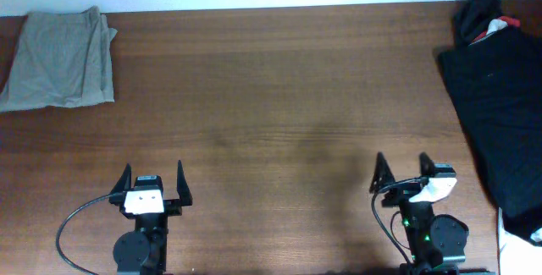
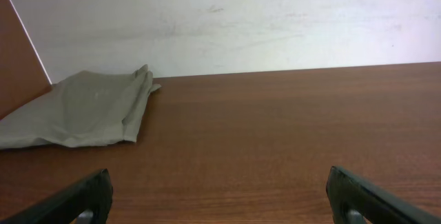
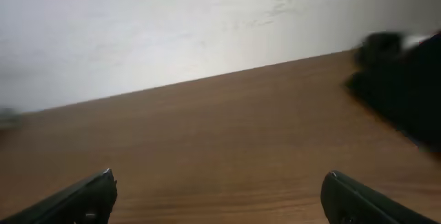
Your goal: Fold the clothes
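Next, my right gripper will go outward and to the right in the overhead view, lowering onto the black clothes' corner near the red bit (image 1: pixel 444 58) (image 3: pixel 354 83), since that corner borders bare table.
A folded khaki garment (image 1: pixel 59 59) lies at the table's far left corner; it also shows in the left wrist view (image 2: pixel 83 108). A pile of black clothes (image 1: pixel 500 97) with a red and white bit on top lies along the right edge; the right wrist view shows it blurred (image 3: pixel 406 89). My left gripper (image 1: pixel 153 173) is open and empty near the front edge, fingertips wide apart (image 2: pixel 219 182). My right gripper (image 1: pixel 402 167) is open and empty near the front right, left of the black pile (image 3: pixel 220 182).
The brown wooden table (image 1: pixel 271 97) spreads between the two garments. A white wall runs behind the far edge. A white item (image 1: pixel 517 241) peeks out under the black pile at the front right corner.
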`<state>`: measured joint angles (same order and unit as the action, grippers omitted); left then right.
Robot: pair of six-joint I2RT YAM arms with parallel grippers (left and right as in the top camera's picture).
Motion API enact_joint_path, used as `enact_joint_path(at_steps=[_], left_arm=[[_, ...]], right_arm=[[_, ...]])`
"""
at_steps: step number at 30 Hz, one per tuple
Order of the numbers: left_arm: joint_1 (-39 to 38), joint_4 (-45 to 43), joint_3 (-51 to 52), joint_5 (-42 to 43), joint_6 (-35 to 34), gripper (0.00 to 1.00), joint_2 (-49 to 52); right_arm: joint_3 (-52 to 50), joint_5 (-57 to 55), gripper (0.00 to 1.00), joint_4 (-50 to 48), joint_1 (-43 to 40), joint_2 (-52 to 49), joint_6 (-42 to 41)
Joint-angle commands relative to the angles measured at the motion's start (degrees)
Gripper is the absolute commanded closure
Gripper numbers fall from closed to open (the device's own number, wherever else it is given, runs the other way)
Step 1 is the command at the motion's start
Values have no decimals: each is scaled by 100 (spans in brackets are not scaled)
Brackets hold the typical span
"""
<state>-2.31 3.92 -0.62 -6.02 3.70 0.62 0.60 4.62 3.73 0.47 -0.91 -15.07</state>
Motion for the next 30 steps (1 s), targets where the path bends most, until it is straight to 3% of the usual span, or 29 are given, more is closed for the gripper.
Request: enact_joint_path(at_steps=[1, 3, 6, 9, 11, 14, 16, 18, 22, 24, 27, 30], left_arm=[[-26, 22, 13, -26, 114, 1, -33], [-26, 22, 13, -26, 114, 1, -33], [-26, 22, 13, -26, 114, 1, -33], [-26, 22, 13, -26, 114, 1, -33], [-26, 22, 13, -24, 114, 1, -33], [-26, 22, 13, -24, 114, 1, -33], [-26, 22, 13, -26, 114, 1, -33], [-26, 22, 13, -26, 114, 1, -33], [-26, 22, 13, -26, 114, 1, -33], [-26, 22, 13, -26, 114, 1, -33], [-26, 22, 13, -26, 114, 1, -33], [-26, 22, 13, -26, 114, 1, -33]], right_arm=[[-28, 2280, 1, -114, 26, 70, -1897], [-28, 2684, 1, -181, 26, 70, -2024], [92, 3053, 1, -1550, 26, 70, -2293], [905, 2039, 1, -1169, 22, -125, -1375], [1759, 1091, 1, -579, 22, -776, -566], [3163, 284, 2, -70, 20, -2498, 214], [4795, 9, 1, 748, 15, -4345, 693], [6985, -247, 1, 2420, -68, -6596, 1261], [10168, -533, 1, 4905, -275, -9779, 1499], [10740, -916, 1, 4922, -350, -10607, 1805], [10861, -2935, 1, 4380, -573, -11661, 2087], [10861, -3552, 1, 3832, -898, -12657, 2474]])
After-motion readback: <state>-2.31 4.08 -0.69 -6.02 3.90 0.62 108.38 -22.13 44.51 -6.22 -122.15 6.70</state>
